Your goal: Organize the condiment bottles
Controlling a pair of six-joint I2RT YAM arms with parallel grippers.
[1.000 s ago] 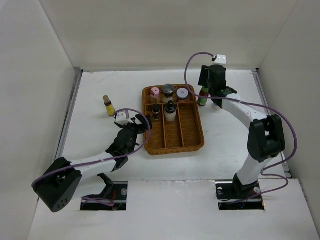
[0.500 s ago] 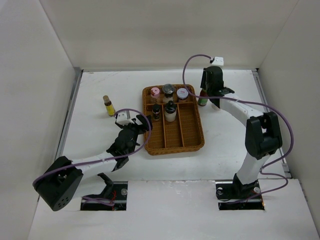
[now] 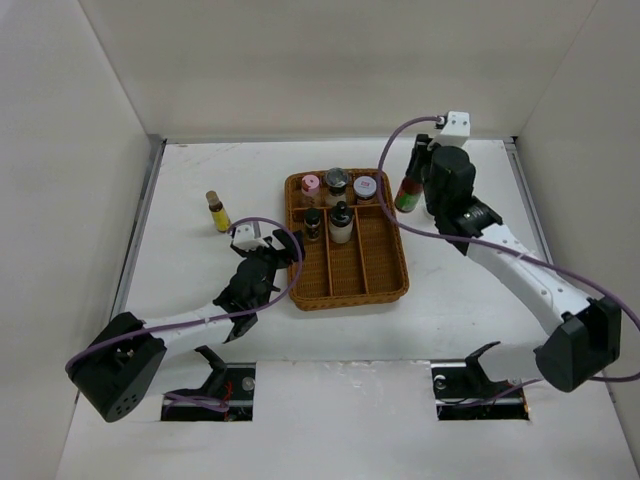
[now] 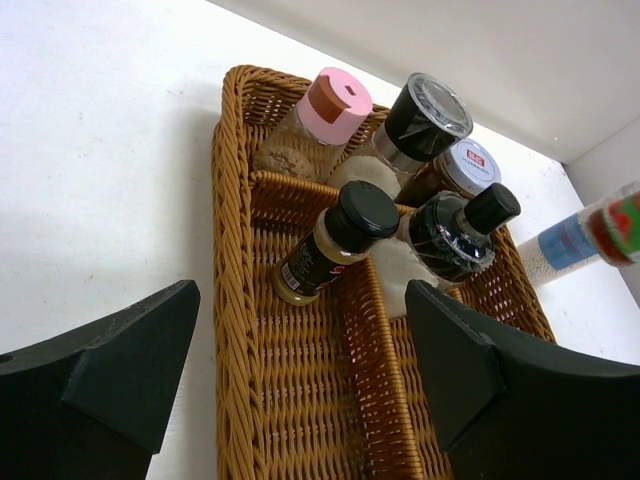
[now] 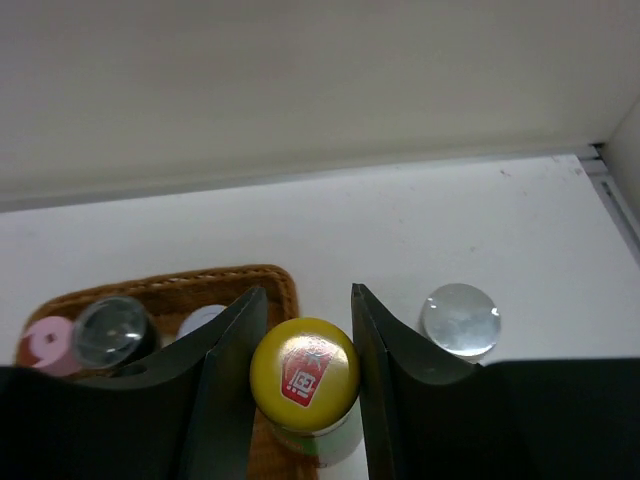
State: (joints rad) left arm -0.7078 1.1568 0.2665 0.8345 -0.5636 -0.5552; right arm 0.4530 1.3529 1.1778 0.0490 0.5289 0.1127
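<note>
I should move my right gripper across the tray's rim, lower it and let go, because the empty slot beside the white shaker is below my right gripper and to its left in the top view.
My right gripper (image 3: 414, 186) (image 5: 308, 298) is shut on the yellow cap of the red-green bottle (image 3: 405, 193) (image 5: 304, 372), just off the far right corner of the wicker tray (image 3: 300, 262). In the tray stand a pink-lidded jar (image 3: 311, 185) (image 4: 322, 115), a black-capped grinder (image 3: 336, 181) (image 4: 415, 125), a silver-lidded jar (image 3: 365, 187) (image 4: 467, 168), a small dark bottle (image 3: 313, 223) (image 4: 330, 245) and a white shaker (image 3: 341, 223) (image 4: 440, 245). A yellow-labelled brown bottle (image 3: 216, 211) stands alone at the left. My left gripper (image 3: 272, 258) (image 4: 302, 305) is open and empty at the tray's left rim.
A clear-capped white bottle (image 5: 459, 319) (image 4: 560, 248) stands on the table just right of the held bottle; my right arm hides it in the top view. White walls enclose the table on three sides. The tray's near right compartment holds nothing.
My right arm has swung its elbow out to the right and turned the wrist, with the gripper staying at the red-green bottle. The left arm has not moved.
</note>
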